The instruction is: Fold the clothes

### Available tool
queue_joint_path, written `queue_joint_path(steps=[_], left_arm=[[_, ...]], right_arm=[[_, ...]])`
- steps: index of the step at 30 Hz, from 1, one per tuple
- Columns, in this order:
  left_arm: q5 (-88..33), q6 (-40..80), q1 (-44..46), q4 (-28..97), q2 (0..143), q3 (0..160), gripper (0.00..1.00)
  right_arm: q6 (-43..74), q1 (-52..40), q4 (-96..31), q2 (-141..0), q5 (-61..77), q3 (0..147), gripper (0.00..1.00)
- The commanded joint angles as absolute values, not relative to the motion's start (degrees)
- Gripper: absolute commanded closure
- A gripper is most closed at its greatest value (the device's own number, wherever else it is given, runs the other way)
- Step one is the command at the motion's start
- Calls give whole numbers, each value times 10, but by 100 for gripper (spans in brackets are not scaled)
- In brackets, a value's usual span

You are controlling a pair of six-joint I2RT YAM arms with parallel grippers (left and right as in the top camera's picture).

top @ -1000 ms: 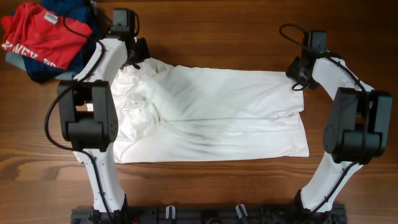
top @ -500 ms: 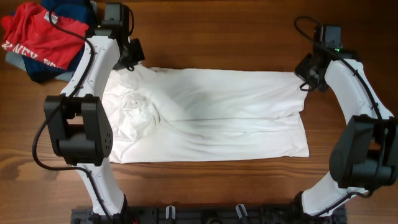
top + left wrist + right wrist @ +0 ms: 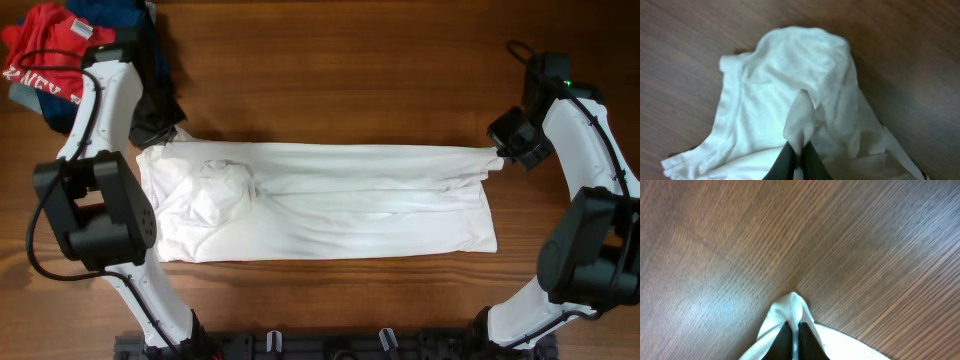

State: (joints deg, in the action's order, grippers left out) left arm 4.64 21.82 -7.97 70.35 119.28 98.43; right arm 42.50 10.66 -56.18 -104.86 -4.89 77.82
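The shirt's pinched corner will next go back toward the shirt's near edge (image 3: 484, 243) in my right gripper, which will open there, as the shirt's near part lies flat for the fold.
The clothes (image 3: 330, 200), a wrinkled white shirt, lie stretched across the table's middle, with a bunched lump near the left end. At the shirt's far left corner my left gripper (image 3: 163, 135) is shut on a pinch of the white fabric (image 3: 801, 117), which rises between its dark fingers (image 3: 785, 162). The far right corner is pinched in my right gripper (image 3: 503, 150), also shut; a peak of cloth (image 3: 792, 307) sticks out past its fingertips over bare wood. The shirt's far edge is pulled taut between the two grippers.
A red printed T-shirt (image 3: 55, 60) lies on navy garments (image 3: 110, 15) at the table's far left corner, just behind the left arm. Dark wooden tabletop (image 3: 340, 60) shows beyond the shirt and along the near edge.
Both grippers have moved outward and toward the near side with the shirt's far corners. The far edge has been drawn straight and the shirt now lies wider and flatter.
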Motion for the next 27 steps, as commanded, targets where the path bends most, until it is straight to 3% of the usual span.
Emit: queue_joint_path(steps=[1, 17, 27], left_arm=[[58, 228, -100, 734, 1173, 984, 96], [57, 230, -100, 863, 1144, 984, 96], [57, 230, -100, 839, 1055, 884, 96]], right_arm=[[441, 112, -579, -1032, -44, 781, 96], [449, 112, -678, -905, -51, 751, 96], [433, 111, -660, -889, -44, 679, 96]])
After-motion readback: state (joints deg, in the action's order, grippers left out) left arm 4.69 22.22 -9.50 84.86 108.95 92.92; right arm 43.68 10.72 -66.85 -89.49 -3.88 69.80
